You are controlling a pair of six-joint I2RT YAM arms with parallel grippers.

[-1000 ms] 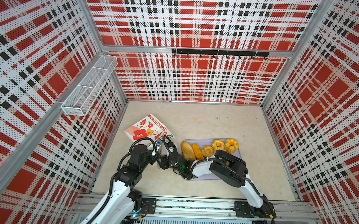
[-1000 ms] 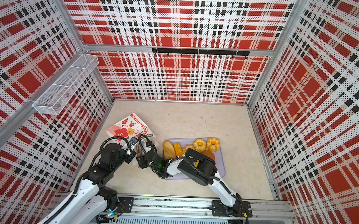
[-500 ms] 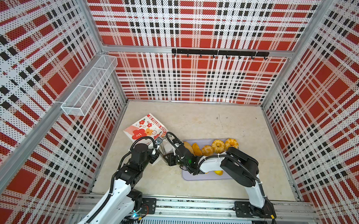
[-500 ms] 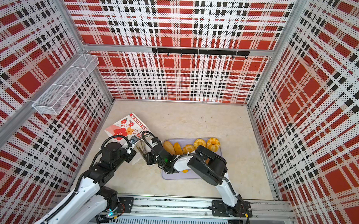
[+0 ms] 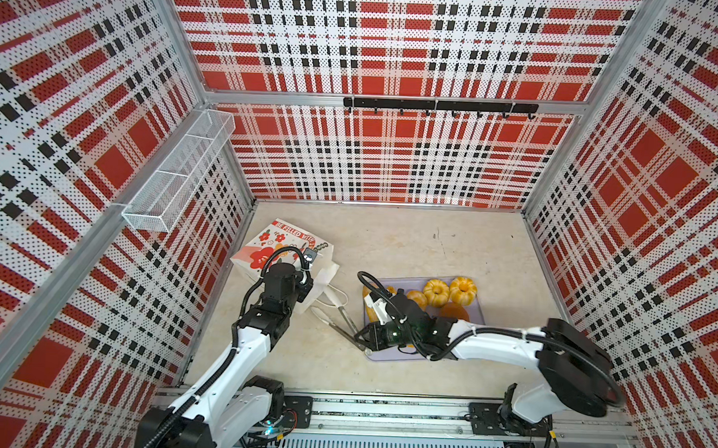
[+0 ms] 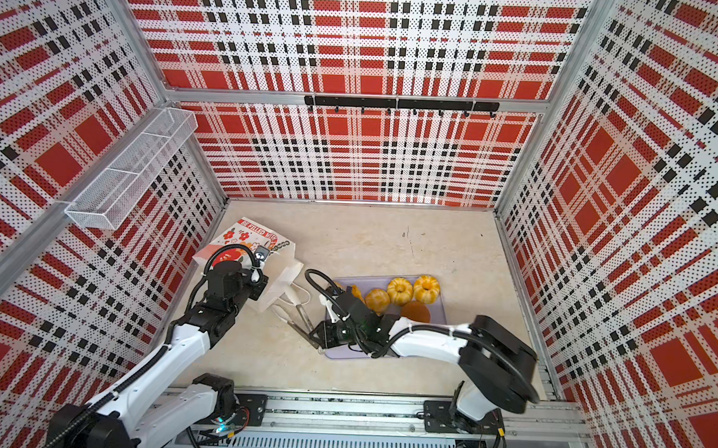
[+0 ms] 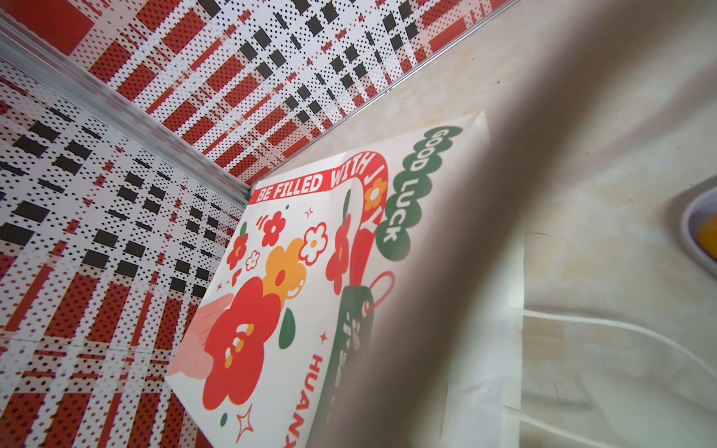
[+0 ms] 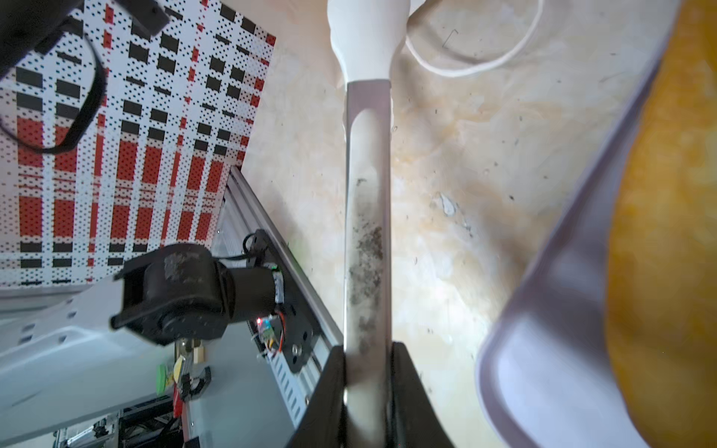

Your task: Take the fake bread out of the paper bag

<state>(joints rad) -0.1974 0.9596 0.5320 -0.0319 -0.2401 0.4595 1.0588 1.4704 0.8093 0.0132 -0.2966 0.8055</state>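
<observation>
The robot's right gripper will next lift outward past the lavender tray (image 5: 476, 317), then lower and let go of the tongs, because bare tabletop beyond the tray (image 5: 404, 246) lies outward of the gripper.
The paper bag (image 5: 277, 246) (image 6: 244, 238) lies on its side by the left wall, its flower print facing up (image 7: 295, 271). My left gripper (image 5: 309, 291) is at its mouth, shut on the white rim; the fingers are hidden. Nothing of the bag's inside shows. My right gripper (image 5: 369, 338) (image 8: 366, 372) is shut on metal tongs (image 5: 344, 328) (image 8: 366, 232). Their white tips are apart and bare, near the bag's cord handle (image 5: 337, 300). Fake bread lies on the lavender tray (image 5: 476, 317): two fluted ring buns (image 5: 435, 291), an oval roll (image 5: 416, 299), a brown bun (image 5: 453, 310).
A wire basket (image 5: 176, 171) hangs on the left wall and a black hook rail (image 5: 437, 105) on the back wall. The arms' mounting rail (image 5: 382, 409) runs along the front edge. The tray's rim (image 8: 543, 310) sits close beside the tongs.
My right arm has drawn the tongs back from the bag's mouth, to the right and toward the front, its elbow swinging right. The left arm and bag have moved toward the back and left, the bag tilting.
</observation>
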